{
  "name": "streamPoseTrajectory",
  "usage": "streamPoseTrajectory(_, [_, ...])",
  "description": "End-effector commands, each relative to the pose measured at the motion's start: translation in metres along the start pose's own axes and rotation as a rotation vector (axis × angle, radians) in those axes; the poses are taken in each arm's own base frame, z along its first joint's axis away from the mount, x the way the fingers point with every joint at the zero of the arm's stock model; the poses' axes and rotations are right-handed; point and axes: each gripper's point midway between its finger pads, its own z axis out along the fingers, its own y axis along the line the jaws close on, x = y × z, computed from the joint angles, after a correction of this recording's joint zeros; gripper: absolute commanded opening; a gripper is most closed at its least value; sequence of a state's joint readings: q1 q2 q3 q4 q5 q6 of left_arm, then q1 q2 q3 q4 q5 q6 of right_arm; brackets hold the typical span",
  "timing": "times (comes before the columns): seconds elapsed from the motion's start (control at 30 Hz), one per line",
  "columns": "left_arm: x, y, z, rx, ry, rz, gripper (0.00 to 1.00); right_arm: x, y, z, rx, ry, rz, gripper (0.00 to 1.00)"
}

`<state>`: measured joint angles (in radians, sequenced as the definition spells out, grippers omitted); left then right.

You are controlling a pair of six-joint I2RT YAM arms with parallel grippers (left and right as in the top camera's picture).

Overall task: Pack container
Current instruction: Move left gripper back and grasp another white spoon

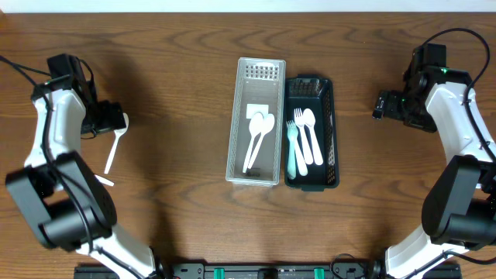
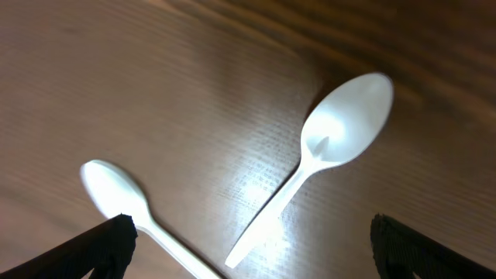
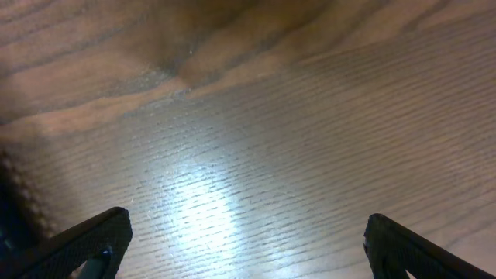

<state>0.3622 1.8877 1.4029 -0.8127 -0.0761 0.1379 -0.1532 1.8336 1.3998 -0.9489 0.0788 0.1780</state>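
My left gripper lowers onto the white spoon's handle right beside the bowl next, then closes to grab the spoon, which is in full view.
A grey container (image 1: pixel 237 124) in the middle holds two white spoons (image 1: pixel 256 136). Beside it, a dark basket (image 1: pixel 335 132) holds a teal fork (image 1: pixel 292 147) and white cutlery (image 1: pixel 311 136). Two loose white spoons lie on the table at the left, one (image 1: pixel 113 153) (image 2: pixel 341 132) in full view. The other (image 2: pixel 116 188) shows only as a small white piece (image 1: pixel 105 180) overhead. My left gripper (image 1: pixel 116 122) (image 2: pixel 252 256) is open and empty just above them. My right gripper (image 1: pixel 380 105) (image 3: pixel 248 248) is open and empty over bare table at the right.
The wooden table (image 1: pixel 178 93) runs wide round the containers. Cables trail near both arm bases at the far left and far right.
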Motion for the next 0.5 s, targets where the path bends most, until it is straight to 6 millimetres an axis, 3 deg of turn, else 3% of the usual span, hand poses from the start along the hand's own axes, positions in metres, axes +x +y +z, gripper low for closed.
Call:
streamPoseTrajectory(0.0, [0.004, -0.010, 0.022, 0.078, 0.041, 0.086, 0.98, -0.003, -0.004, -0.010, 0.001, -0.020, 0.010, 0.99])
streamPoseTrajectory(0.2, [0.004, -0.026, 0.050, 0.161, 0.062, 0.148, 0.98, 0.001, -0.004, -0.009, 0.004, -0.004, 0.017, 0.99])
streamPoseTrajectory(0.47, [0.012, -0.032, 0.068, 0.188, 0.102, 0.159, 0.98, 0.004, -0.005, -0.009, 0.006, 0.007, 0.016, 0.99])
